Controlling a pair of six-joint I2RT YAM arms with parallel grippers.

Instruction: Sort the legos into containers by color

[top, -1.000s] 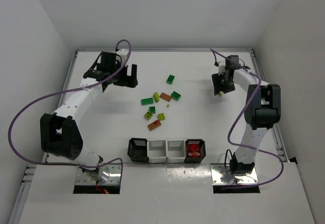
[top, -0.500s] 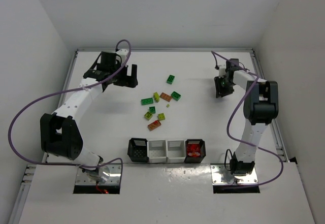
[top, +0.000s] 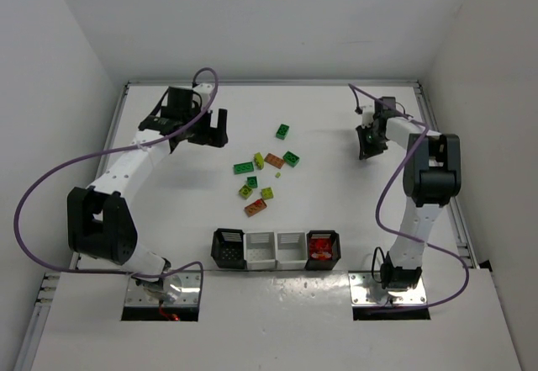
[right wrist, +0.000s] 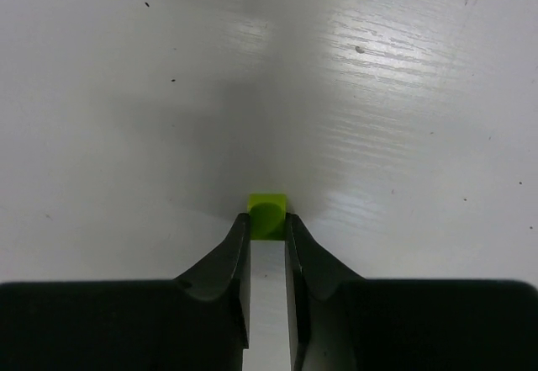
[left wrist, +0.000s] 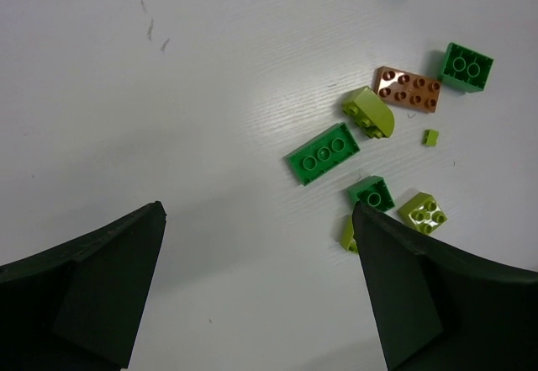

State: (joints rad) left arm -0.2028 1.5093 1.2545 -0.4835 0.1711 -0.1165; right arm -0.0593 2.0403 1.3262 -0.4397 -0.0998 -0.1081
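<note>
My right gripper lifts and carries the tiny yellow-green lego back over the white container next, then releases it, since red pieces occupy one black container beside it.
My right gripper (right wrist: 267, 222) is shut on a tiny yellow-green lego (right wrist: 267, 213), held at the fingertips just over the table. In the top view that gripper (top: 366, 147) is at the far right, apart from the other legos. Green (top: 283, 131), orange-brown (top: 274, 160) and yellow-green (top: 266, 193) legos lie scattered mid-table. My left gripper (top: 214, 127) is open and holds nothing, left of the pile. Its wrist view shows a green plate (left wrist: 323, 153) and an orange-brown brick (left wrist: 408, 89) ahead to the right. The containers stand in a row near the front, the outer two black (top: 228, 249).
The right black container (top: 323, 238) holds red pieces. Two white containers (top: 260, 251) (top: 292, 251) stand between the black ones. White walls close the table at the left, back and right. Purple cables loop off both arms.
The right gripper's jaws have closed on the tiny yellow-green lego, and the arm has come down slightly. The left arm has not moved.
</note>
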